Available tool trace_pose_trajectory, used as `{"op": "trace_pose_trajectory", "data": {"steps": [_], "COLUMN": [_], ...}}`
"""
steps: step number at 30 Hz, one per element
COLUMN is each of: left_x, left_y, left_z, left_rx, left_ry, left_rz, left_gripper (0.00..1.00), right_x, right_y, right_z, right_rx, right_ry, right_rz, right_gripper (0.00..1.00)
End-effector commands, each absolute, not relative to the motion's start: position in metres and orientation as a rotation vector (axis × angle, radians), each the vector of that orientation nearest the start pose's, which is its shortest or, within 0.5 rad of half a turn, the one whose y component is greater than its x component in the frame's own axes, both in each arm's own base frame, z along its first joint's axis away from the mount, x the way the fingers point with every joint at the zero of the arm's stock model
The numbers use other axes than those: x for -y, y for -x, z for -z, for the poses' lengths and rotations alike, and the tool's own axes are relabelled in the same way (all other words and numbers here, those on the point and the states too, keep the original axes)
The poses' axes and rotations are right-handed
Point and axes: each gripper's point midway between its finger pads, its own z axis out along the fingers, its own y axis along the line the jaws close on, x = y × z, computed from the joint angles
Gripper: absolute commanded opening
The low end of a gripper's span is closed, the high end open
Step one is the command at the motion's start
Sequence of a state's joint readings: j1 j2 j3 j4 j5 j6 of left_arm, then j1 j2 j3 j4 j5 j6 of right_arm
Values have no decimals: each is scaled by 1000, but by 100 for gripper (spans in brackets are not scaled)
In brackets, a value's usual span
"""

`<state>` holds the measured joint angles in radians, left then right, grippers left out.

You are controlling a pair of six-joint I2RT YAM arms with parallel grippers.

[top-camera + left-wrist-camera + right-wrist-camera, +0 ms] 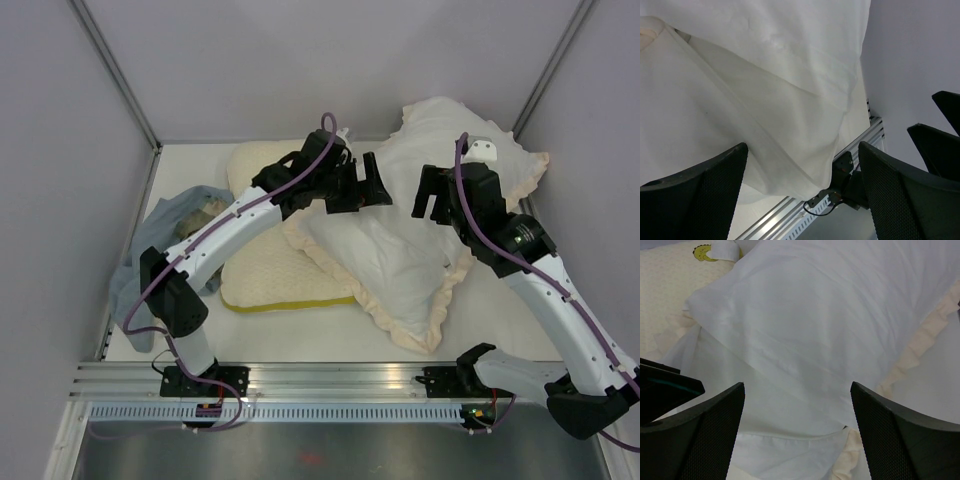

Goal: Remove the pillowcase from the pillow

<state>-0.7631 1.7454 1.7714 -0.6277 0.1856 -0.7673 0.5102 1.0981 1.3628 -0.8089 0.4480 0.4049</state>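
A raised fold of white fabric is below the left gripper and slightly back of it, so the robot next lowers the left gripper back onto the fold that shows between its fingers.
An empty white pillowcase (385, 255) lies loose at the table's middle, stretching toward the back right. The pillowcase is the whole white cloth, with a cream ruffled frill (425, 335) round its edges. My left gripper (382, 185) hovers open over the pillowcase's left side. In its wrist view white fabric (765, 100) hangs beyond the spread fingers (700, 195), with nothing between them. My right gripper (430, 205) is open just to the right of it. Its fingers (900, 435) stand wide above the pillowcase (830, 315), with the frill (922, 340) at right.
A cream-yellow textured pillow (275, 270) lies left of the white pillowcase, partly under my left arm. A blue-grey cloth (165, 230) is heaped by the left wall. An aluminium rail (330, 380) runs along the near edge. Grey walls close in the back and sides.
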Motion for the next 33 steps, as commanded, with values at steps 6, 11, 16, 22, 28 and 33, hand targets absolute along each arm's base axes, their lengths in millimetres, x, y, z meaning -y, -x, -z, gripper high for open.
{"op": "trace_pose_trajectory", "data": {"steps": [6, 11, 16, 22, 28, 33], "left_x": [388, 378, 371, 340, 297, 284], "left_y": [-291, -287, -285, -275, -259, -247], "left_z": [-250, -244, -232, -225, -242, -232], "left_rx": [-2440, -2436, -2459, -2404, -2275, -2277], "left_ry": [-237, -277, -315, -278, -205, -206], "left_rz": [918, 876, 827, 757, 725, 722], "left_gripper": [75, 31, 2, 2, 2, 2], "right_x": [-84, -98, -115, -147, -189, -222], "right_y": [-291, -292, -292, -283, -277, -280], "right_z": [-313, -311, -310, -299, -280, -262], "right_rx": [-2045, -2053, -2068, -2116, -2135, -2161], "right_ry": [-153, -110, -50, 119, 227, 261], "right_rz": [-42, -121, -211, -372, -614, -782], "right_gripper": [93, 93, 93, 92, 89, 84]}}
